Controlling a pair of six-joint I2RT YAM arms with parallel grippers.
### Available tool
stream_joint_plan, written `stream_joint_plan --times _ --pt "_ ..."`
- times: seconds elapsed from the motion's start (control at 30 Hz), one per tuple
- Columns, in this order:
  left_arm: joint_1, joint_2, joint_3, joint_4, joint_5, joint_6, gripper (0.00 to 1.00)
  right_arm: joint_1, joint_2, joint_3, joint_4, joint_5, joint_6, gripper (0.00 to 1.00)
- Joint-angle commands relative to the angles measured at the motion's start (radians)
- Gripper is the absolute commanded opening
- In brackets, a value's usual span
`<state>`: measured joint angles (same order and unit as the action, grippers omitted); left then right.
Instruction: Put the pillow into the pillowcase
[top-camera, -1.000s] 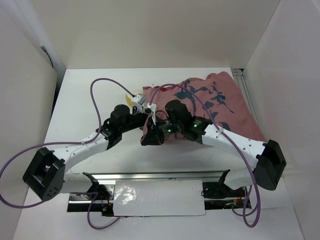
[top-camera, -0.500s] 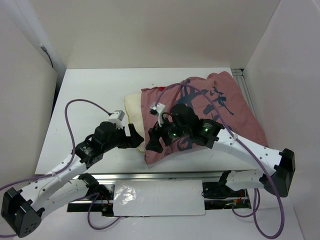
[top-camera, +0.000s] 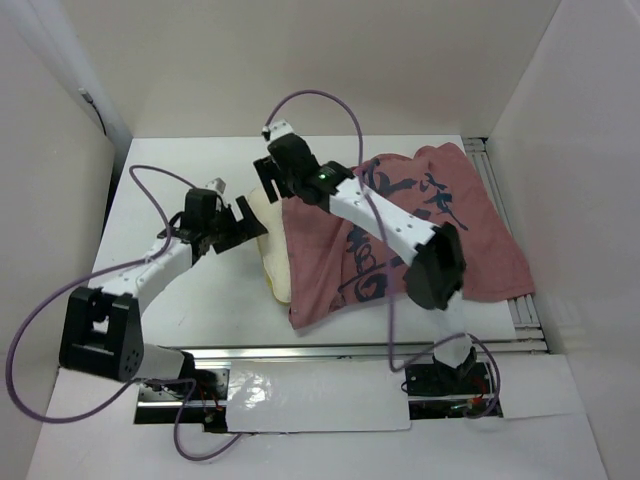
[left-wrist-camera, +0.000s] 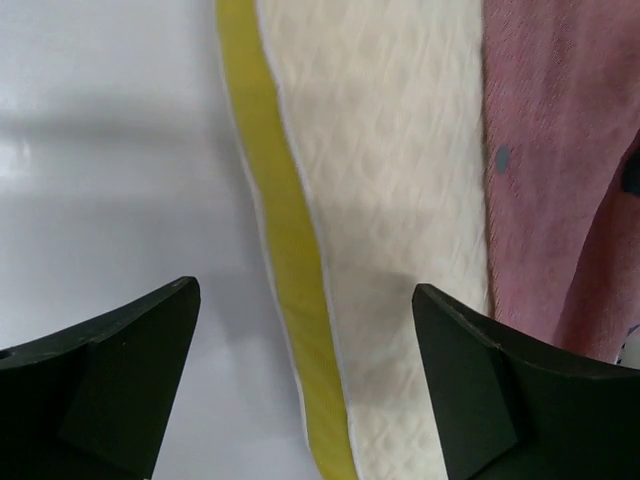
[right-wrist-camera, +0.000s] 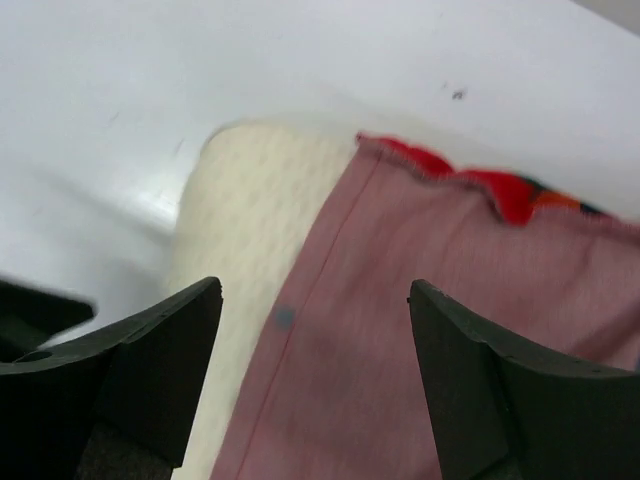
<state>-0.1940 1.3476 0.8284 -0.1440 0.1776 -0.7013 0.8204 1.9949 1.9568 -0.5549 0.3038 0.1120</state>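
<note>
My left gripper moves outward and to the right past the yellow edging (left-wrist-camera: 285, 250) next, and slightly down onto the pillow's cream strip (left-wrist-camera: 395, 255), which lies to the right of the edging and still sticks out of the pillowcase.
The pillow (top-camera: 268, 238), cream with yellow side edging (left-wrist-camera: 285, 250), lies mid-table, its left part sticking out of the pillowcase (top-camera: 430, 225). The pillowcase shows its dull pink face with dark calligraphy and covers the rest of the pillow. My left gripper (top-camera: 247, 221) is open, just left of the pillow's exposed edge; in the left wrist view the gripper (left-wrist-camera: 305, 385) straddles the yellow edging without touching it. My right gripper (top-camera: 272, 183) hovers open over the far left corner, above the pillowcase hem (right-wrist-camera: 330, 250) and the pillow (right-wrist-camera: 245, 225). A strip of red lining (right-wrist-camera: 500, 190) shows there.
An aluminium rail (top-camera: 527, 318) runs along the table's right edge and another (top-camera: 320, 352) along the front. White walls close in the left, back and right sides. Purple cables (top-camera: 320, 98) loop above both arms.
Both grippers have opened and let go of the fabric. The left one drew back left of the pillow; the right one swung to the far left corner. More of the pillow shows.
</note>
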Motion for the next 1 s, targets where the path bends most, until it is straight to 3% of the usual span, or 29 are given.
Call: stream_joint_plan --times 0.0,0.17,0.27,0.43,0.47,0.5,0.57,0.7,0.8,0.97 --pt "0.042 0.111 0.086 0.188 0.166 0.072 1.00 -0.041 0.175 0.260 -0.050 0.150 -0.124 0.81" --pt "0.064 0.255 0.126 0.392 0.368 0.083 1.00 -0.079 0.344 0.324 0.172 0.212 -0.234 0.68" --pt "0.064 0.349 0.191 0.376 0.369 0.103 1.00 -0.090 0.378 0.306 0.228 0.179 -0.235 0.67" --pt "0.064 0.427 0.213 0.356 0.394 0.126 0.73 -0.124 0.430 0.306 0.219 0.055 -0.215 0.64" --pt "0.064 0.438 0.203 0.382 0.445 0.135 0.55 -0.124 0.445 0.306 0.219 0.040 -0.215 0.55" --pt "0.064 0.438 0.202 0.382 0.445 0.135 0.55 -0.135 0.446 0.315 0.207 0.040 -0.215 0.51" --pt "0.064 0.438 0.192 0.411 0.477 0.144 0.39 -0.135 0.458 0.326 0.207 0.011 -0.215 0.45" --pt "0.073 0.438 0.192 0.422 0.488 0.168 0.28 -0.155 0.458 0.326 0.208 -0.041 -0.206 0.40" --pt "0.073 0.438 0.192 0.422 0.488 0.178 0.25 -0.167 0.458 0.326 0.208 -0.063 -0.196 0.47" --pt "0.073 0.447 0.192 0.422 0.497 0.178 0.16 -0.176 0.478 0.307 0.217 -0.081 -0.196 0.47"
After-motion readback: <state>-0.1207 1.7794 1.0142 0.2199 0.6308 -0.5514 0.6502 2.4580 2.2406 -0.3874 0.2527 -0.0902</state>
